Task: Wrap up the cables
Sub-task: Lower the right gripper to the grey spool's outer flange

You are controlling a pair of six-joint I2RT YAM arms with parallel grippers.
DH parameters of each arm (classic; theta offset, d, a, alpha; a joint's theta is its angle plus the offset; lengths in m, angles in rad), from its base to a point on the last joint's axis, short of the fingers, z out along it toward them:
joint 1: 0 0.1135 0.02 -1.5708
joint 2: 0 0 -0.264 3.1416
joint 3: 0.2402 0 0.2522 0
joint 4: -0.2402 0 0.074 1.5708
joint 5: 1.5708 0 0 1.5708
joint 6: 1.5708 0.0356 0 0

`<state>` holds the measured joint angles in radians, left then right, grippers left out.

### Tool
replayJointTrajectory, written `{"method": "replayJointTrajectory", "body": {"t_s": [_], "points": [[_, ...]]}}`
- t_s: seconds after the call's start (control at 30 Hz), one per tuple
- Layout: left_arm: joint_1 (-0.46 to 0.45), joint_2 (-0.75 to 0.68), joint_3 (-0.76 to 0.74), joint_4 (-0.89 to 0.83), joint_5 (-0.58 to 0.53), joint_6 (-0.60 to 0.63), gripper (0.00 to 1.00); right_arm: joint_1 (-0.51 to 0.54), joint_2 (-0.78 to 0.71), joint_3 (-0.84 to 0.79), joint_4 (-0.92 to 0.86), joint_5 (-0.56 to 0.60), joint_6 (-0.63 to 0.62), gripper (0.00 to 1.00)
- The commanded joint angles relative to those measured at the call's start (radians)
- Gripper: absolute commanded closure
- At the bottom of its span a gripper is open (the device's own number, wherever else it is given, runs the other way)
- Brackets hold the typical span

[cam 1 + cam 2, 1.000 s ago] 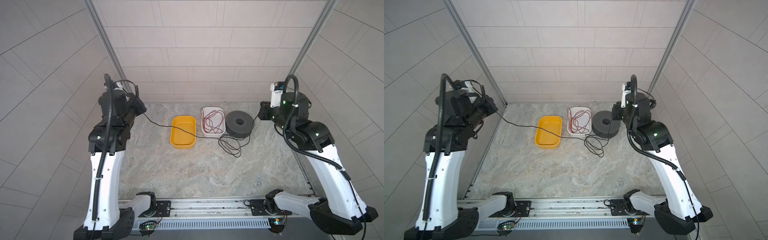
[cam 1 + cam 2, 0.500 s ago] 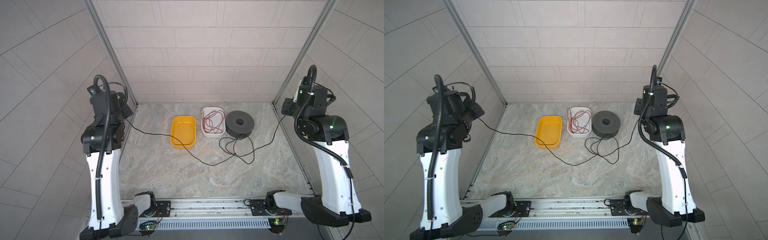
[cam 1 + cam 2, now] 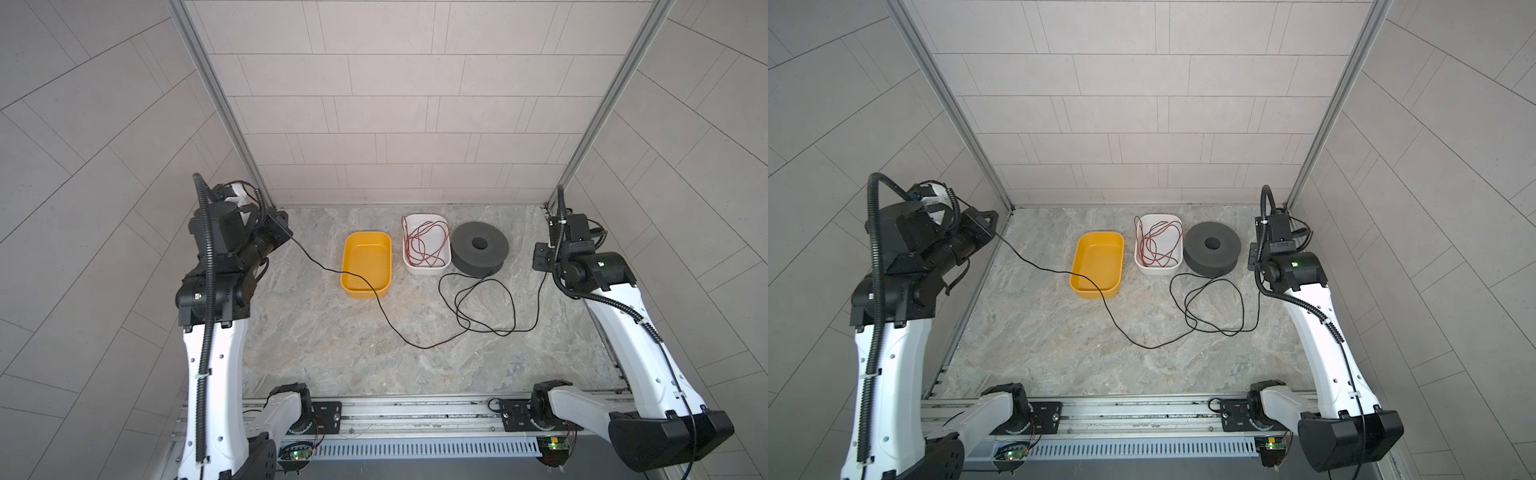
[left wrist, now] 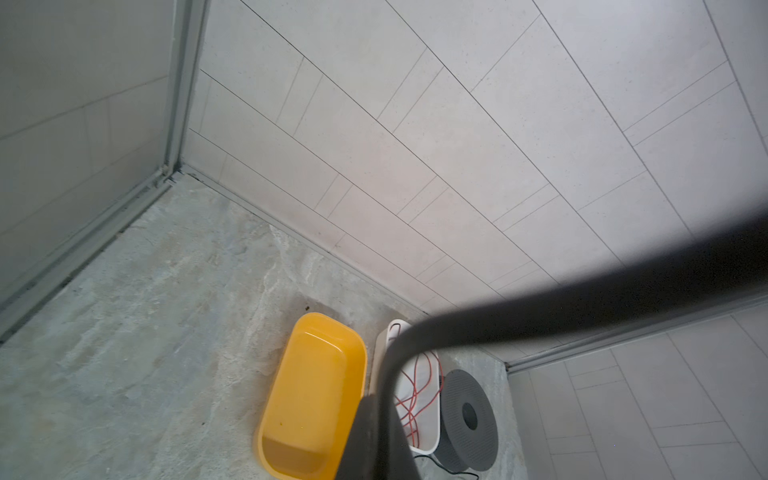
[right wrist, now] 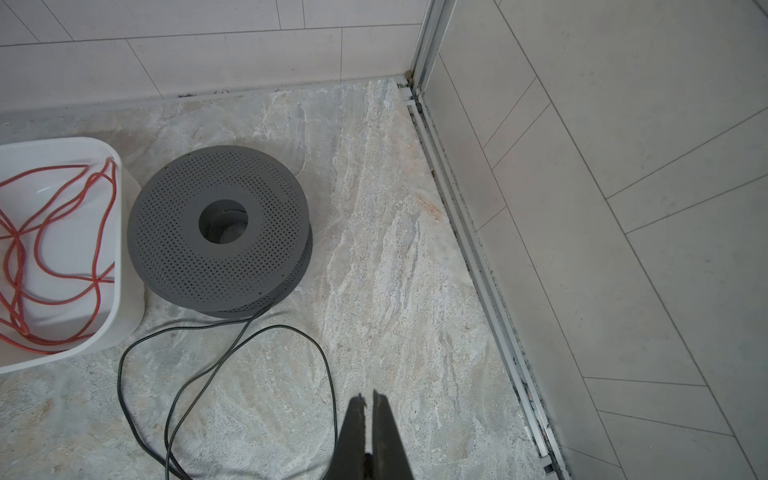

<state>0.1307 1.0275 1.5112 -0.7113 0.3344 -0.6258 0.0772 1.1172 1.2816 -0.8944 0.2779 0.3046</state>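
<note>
I should lower my right gripper to the bare table [image 3: 526,280] beside the grey spool, between it and the wall, and release the cable [image 3: 423,347].
The cable [image 3: 423,347] is a thin black wire. It runs from my left gripper [image 3: 287,232] across the yellow tray [image 3: 368,264] and down over the table. It then goes through loose loops in front of the grey perforated spool [image 3: 480,248] and up to my right gripper [image 3: 540,261]. Both grippers are shut on the cable, one at each side of the table. In the left wrist view the cable [image 4: 540,307] is a blurred black arc over the fingers [image 4: 370,444]. In the right wrist view the right gripper [image 5: 368,402] hangs above the table, with the cable [image 5: 328,365] passing behind it.
A white bin [image 3: 428,270] holding a loose red wire [image 3: 424,245] stands between the yellow tray and the spool. The walls stand close behind each arm. A metal rail [image 3: 415,411] runs along the table's front edge.
Both arms swung out from the middle towards the side walls, drawing the cable out. The left gripper then came back in and the right sank lower. The cable now lies slacker on the table.
</note>
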Motion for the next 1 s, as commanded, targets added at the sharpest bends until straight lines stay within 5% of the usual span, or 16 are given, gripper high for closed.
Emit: {"method": "replayJointTrajectory", "body": {"t_s": [0.0, 0.33, 0.53, 0.63, 0.8, 0.97], "points": [[0.001, -0.028, -0.042, 0.068, 0.077, -0.045, 1.0, -0.007, -0.034, -0.084, 0.117, 0.06, 0.051, 1.0], [-0.075, -0.049, -0.225, 0.202, 0.142, -0.093, 1.0, -0.082, 0.041, -0.307, 0.289, 0.059, 0.092, 1.0], [-0.259, -0.05, -0.295, 0.227, 0.089, -0.004, 1.0, -0.137, 0.103, -0.335, 0.337, 0.002, 0.084, 0.96], [-0.304, -0.034, -0.317, 0.229, 0.104, 0.055, 1.0, -0.142, 0.106, -0.337, 0.354, -0.011, 0.081, 0.78], [-0.328, -0.034, -0.32, 0.225, 0.166, 0.156, 1.0, -0.143, 0.081, -0.333, 0.37, -0.036, 0.067, 0.24], [-0.33, 0.002, -0.293, 0.155, 0.267, 0.249, 1.0, -0.144, 0.061, -0.298, 0.4, -0.163, 0.077, 0.09]]}}
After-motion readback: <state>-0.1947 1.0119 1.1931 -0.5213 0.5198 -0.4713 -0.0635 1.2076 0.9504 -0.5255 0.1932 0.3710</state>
